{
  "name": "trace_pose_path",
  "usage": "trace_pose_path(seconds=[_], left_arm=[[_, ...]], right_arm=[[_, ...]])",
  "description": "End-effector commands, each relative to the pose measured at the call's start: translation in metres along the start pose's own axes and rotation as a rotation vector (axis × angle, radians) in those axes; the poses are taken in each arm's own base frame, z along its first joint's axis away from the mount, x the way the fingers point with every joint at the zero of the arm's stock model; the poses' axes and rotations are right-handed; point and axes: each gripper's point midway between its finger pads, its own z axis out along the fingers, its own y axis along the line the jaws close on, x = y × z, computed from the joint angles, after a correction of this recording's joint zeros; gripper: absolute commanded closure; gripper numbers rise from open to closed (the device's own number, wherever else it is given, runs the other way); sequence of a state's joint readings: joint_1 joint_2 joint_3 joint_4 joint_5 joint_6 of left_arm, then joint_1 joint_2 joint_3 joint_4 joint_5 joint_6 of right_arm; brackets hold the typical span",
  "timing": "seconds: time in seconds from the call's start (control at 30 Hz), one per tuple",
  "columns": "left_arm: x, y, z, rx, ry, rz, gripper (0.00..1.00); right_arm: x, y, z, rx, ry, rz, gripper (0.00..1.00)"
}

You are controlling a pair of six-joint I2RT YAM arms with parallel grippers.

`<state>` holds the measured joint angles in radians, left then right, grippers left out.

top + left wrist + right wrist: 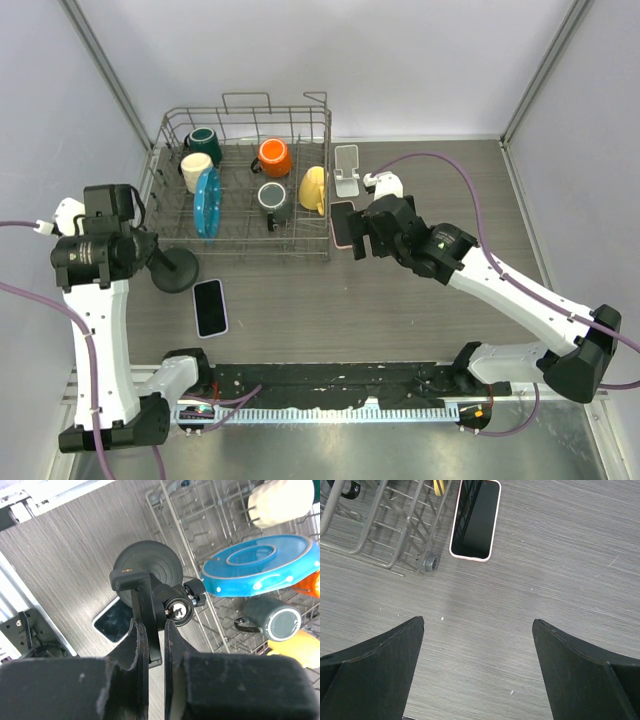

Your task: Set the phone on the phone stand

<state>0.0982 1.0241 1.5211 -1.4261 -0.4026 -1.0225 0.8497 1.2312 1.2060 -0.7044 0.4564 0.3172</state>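
Observation:
The robot's left gripper will next carry the stand toward the right in the top view and release it past the dark phone, where the table is bare.
A black phone stand with a round base (175,270) is left of centre. My left gripper (143,247) is shut on its upright clamp arm (144,600), fingers either side of it; the base (150,565) is off the table. A dark phone in a pale case (210,307) lies flat just in front of the stand and shows partly behind it in the left wrist view (115,621). My right gripper (357,238) is open and empty above the table (478,625). A pink-cased phone (475,519) lies flat ahead of it, beside the rack (342,222).
A wire dish rack (245,185) at the back holds several mugs and a blue plate (260,567). A small white phone stand (347,170) stands at the rack's right end. The rack's corner foot (430,562) sits close to the pink-cased phone.

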Motion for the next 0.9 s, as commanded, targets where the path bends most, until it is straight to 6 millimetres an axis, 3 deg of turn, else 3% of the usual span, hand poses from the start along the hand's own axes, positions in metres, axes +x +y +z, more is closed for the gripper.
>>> trace_pose_path(seconds=[0.0,0.13,0.3,0.63,0.87], left_arm=[[-0.012,0.042,-0.029,-0.091,-0.079,-0.004,1.0],[-0.001,0.038,-0.026,-0.052,-0.036,0.022,1.0],[0.022,0.013,-0.028,0.107,0.087,0.083,1.0],[0.003,0.041,-0.041,0.046,-0.034,0.141,1.0],[0.031,0.011,-0.047,0.293,0.062,0.29,1.0]], right_arm=[[-0.026,0.01,-0.004,-0.035,-0.061,0.027,0.05],[-0.03,0.015,-0.001,-0.043,-0.05,0.005,0.05],[-0.028,0.016,-0.001,-0.051,-0.049,0.011,0.05],[-0.024,0.015,-0.003,-0.054,-0.048,0.021,0.05],[-0.024,0.013,-0.003,-0.043,-0.049,0.025,0.05]])
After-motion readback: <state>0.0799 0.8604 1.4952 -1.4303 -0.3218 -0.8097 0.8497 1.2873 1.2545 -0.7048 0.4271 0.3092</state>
